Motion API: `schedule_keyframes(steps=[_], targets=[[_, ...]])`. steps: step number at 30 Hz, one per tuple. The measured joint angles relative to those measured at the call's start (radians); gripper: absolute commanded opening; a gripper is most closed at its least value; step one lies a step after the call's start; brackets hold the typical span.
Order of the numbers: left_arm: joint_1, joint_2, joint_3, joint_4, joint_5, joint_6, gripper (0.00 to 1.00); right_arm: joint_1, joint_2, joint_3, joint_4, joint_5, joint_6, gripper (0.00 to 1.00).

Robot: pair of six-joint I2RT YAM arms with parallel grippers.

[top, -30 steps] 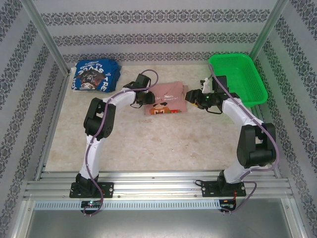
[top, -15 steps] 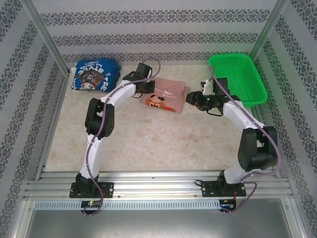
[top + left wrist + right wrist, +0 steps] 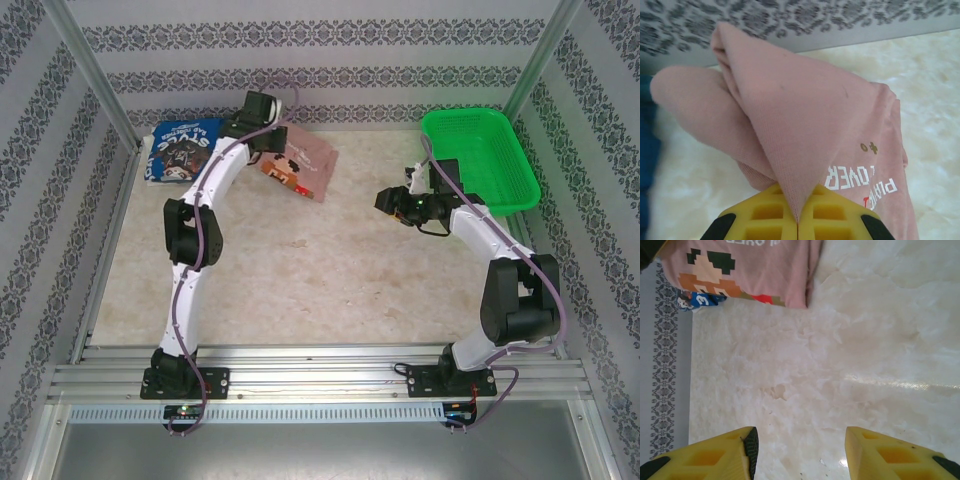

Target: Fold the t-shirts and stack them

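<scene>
The pink t-shirt (image 3: 308, 168) will next go sideways in my left gripper over the folded blue t-shirt (image 3: 180, 150) and be released on top, because the blue one is already lying flat there.
The folded pink t-shirt (image 3: 308, 168) hangs tilted above the table at the back, left of centre, pinched at one edge by my left gripper (image 3: 277, 148). In the left wrist view the yellow fingers (image 3: 765, 212) are pressed together on a fold of the pink t-shirt (image 3: 805, 120), its white lettering upside down. The folded blue t-shirt (image 3: 180, 150) lies in the back left corner, just left of the pink one. My right gripper (image 3: 384, 200) hovers open over bare table right of centre; its fingers (image 3: 720, 452) stand wide apart with the pink t-shirt (image 3: 740, 265) far ahead.
A green mesh basket (image 3: 500, 170) stands at the back right, just behind the right arm. Patterned walls and metal posts close in the table on three sides. Bare marble tabletop (image 3: 330, 270) spreads across the middle and front.
My left gripper has shut on the pink t-shirt and carried it up, back and to the left, close to the blue one. The right gripper has barely moved.
</scene>
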Motion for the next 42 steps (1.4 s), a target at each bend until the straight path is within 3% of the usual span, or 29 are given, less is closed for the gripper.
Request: schedule_keyframes(steps=[10,21,42], targets=[[0.106,0.035,0.083,-0.069,-0.043,0.123,0.00,0.000,0.026,0.000,0.000,0.004,-0.004,0.50],[0.154,0.035,0.148,-0.071,-0.077,0.226,0.00,0.000,0.037,0.000,-0.006,0.004,-0.015,0.49],[0.354,0.034,0.172,-0.066,-0.047,0.233,0.00,0.000,0.060,-0.010,0.001,0.003,-0.022,0.47]])
